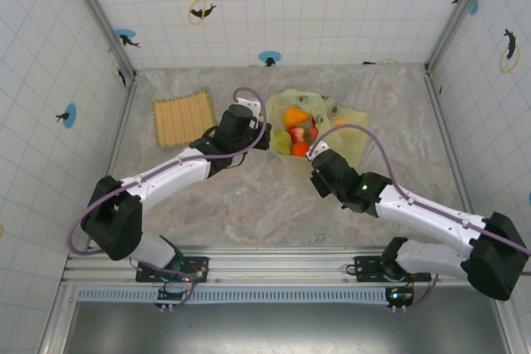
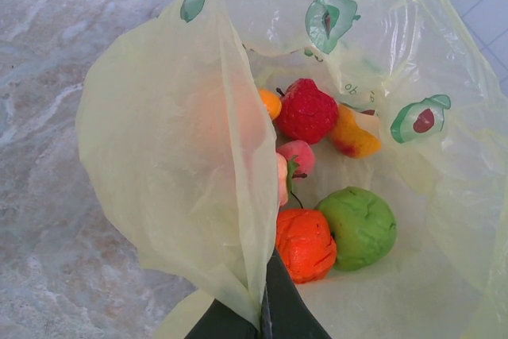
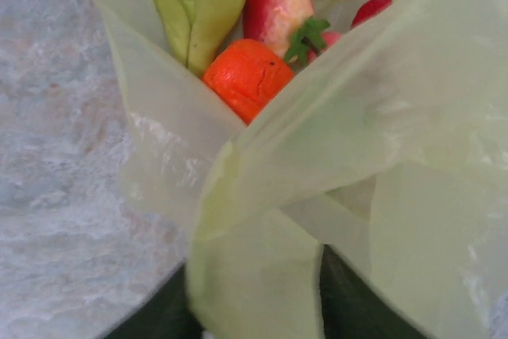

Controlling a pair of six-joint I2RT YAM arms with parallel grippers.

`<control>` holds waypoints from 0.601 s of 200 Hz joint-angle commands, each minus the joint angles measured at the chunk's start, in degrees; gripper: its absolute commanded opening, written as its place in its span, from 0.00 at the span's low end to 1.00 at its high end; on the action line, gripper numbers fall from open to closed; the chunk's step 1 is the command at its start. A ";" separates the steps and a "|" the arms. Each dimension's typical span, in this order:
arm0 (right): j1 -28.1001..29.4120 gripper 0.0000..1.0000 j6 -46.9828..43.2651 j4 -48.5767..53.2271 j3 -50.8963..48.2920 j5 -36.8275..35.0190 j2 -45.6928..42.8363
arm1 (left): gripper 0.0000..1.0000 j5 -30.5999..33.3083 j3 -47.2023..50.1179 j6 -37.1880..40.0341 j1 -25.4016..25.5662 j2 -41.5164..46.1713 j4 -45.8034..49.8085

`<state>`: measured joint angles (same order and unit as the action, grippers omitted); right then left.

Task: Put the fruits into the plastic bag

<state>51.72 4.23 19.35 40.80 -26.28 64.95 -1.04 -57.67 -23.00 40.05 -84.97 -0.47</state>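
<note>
The fruits are already inside the bag, so next I should lift the bag's rim that my left gripper is holding up and outward, tilting toward the back wall, and then let go of it.
The yellow-green plastic bag (image 1: 344, 134) lies open at mid-table with several fruits inside. In the left wrist view an orange fruit (image 2: 303, 244), a green one (image 2: 359, 226), a red strawberry (image 2: 305, 110) and a yellow-orange piece (image 2: 353, 136) rest on the bag's floor (image 2: 421, 291). My left gripper (image 2: 267, 295) (image 1: 264, 140) is shut on the bag's left rim and holds that film up. My right gripper (image 1: 314, 157) (image 3: 254, 295) is at the bag's near edge with its fingers (image 3: 349, 299) partly open and bag film (image 3: 262, 260) draped between them. Beyond it sit a yellow-green pear (image 3: 198, 5), the orange fruit (image 3: 246, 77) and a red-pink apple (image 3: 274, 7).
A square tan woven mat (image 1: 182, 118) lies at the left of the marble table (image 1: 249, 205), beside my left arm. Tiled walls close in the table on the left, back and right.
</note>
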 commanded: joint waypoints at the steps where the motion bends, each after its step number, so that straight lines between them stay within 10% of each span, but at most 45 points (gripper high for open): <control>1: -0.49 0.13 -1.68 -4.58 -0.40 -2.10 0.24 | 0.00 0.51 -0.26 -0.38 -0.48 2.06 0.89; 13: -1.32 0.00 -1.60 -4.18 0.56 -0.41 -0.82 | 0.00 0.59 -0.63 -0.31 -0.50 2.56 1.40; 120: -23.56 0.00 3.39 -3.64 24.07 18.44 -6.70 | 0.00 -1.07 -12.11 1.97 -4.66 8.45 7.31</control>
<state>30.76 6.02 17.39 58.72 -10.11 56.82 -2.15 -64.25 -22.74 36.25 -77.23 4.25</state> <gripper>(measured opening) 0.051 0.042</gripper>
